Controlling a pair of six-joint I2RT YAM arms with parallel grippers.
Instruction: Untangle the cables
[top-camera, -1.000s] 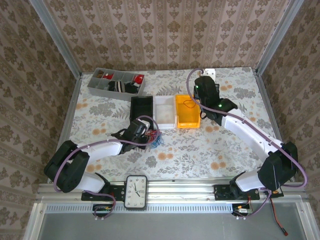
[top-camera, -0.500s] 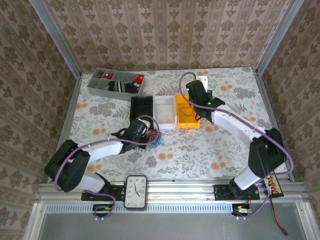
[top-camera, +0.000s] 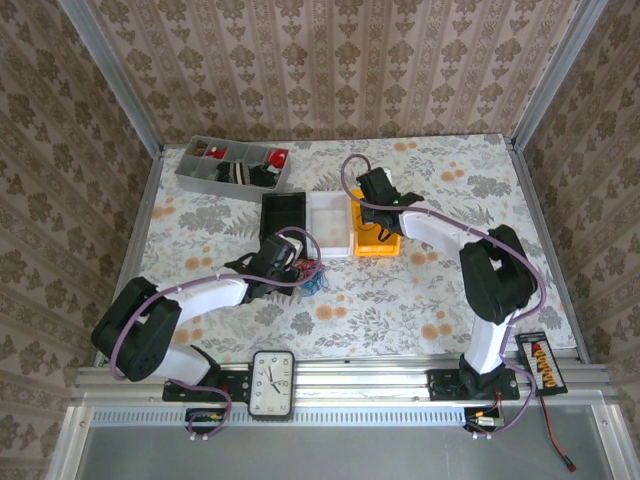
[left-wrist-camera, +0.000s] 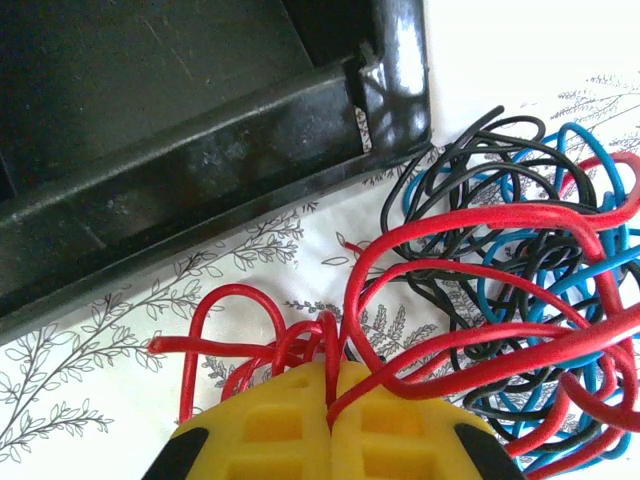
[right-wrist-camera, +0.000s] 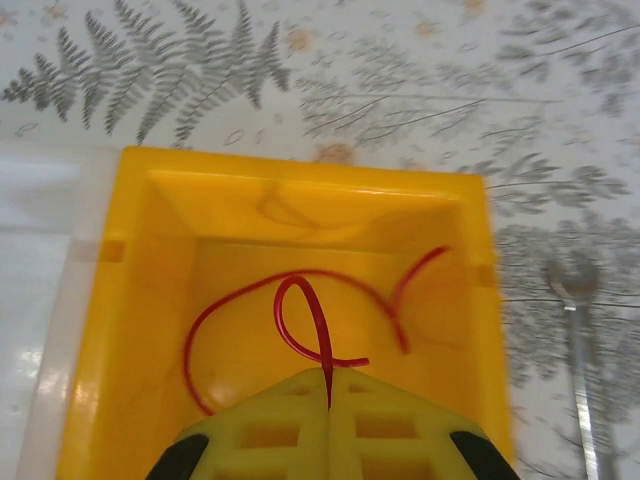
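Observation:
I need to move my right gripper down into the yellow bin (top-camera: 378, 245), as the bottom of the bin is below, and let go of the looped red cable there. The cable's loose end already hangs inside the bin.
The cables (left-wrist-camera: 520, 300) lie as one tangle of red, blue and black wire on the floral tablecloth, just off the black bin's corner. My left gripper (left-wrist-camera: 330, 385) is shut on red strands at the tangle's left edge. From above, that gripper (top-camera: 290, 262) sits beside the tangle (top-camera: 313, 275). My right gripper (right-wrist-camera: 328, 385) hangs over the yellow bin (right-wrist-camera: 470, 330), shut on a looped red cable (right-wrist-camera: 300, 310) that trails onto the bin's floor. In the top view the right gripper (top-camera: 370, 205) is above the yellow bin (top-camera: 378, 245).
A black bin (top-camera: 285, 212) and a white bin (top-camera: 330, 222) stand left of the yellow one. A grey tray (top-camera: 232, 165) with parts sits at the back left. A wrench (right-wrist-camera: 575, 330) lies right of the yellow bin. A clock (top-camera: 272, 383) rests on the front rail.
My right arm has swung left from the back right to above the yellow bin, carrying the red cable. The left arm has barely moved.

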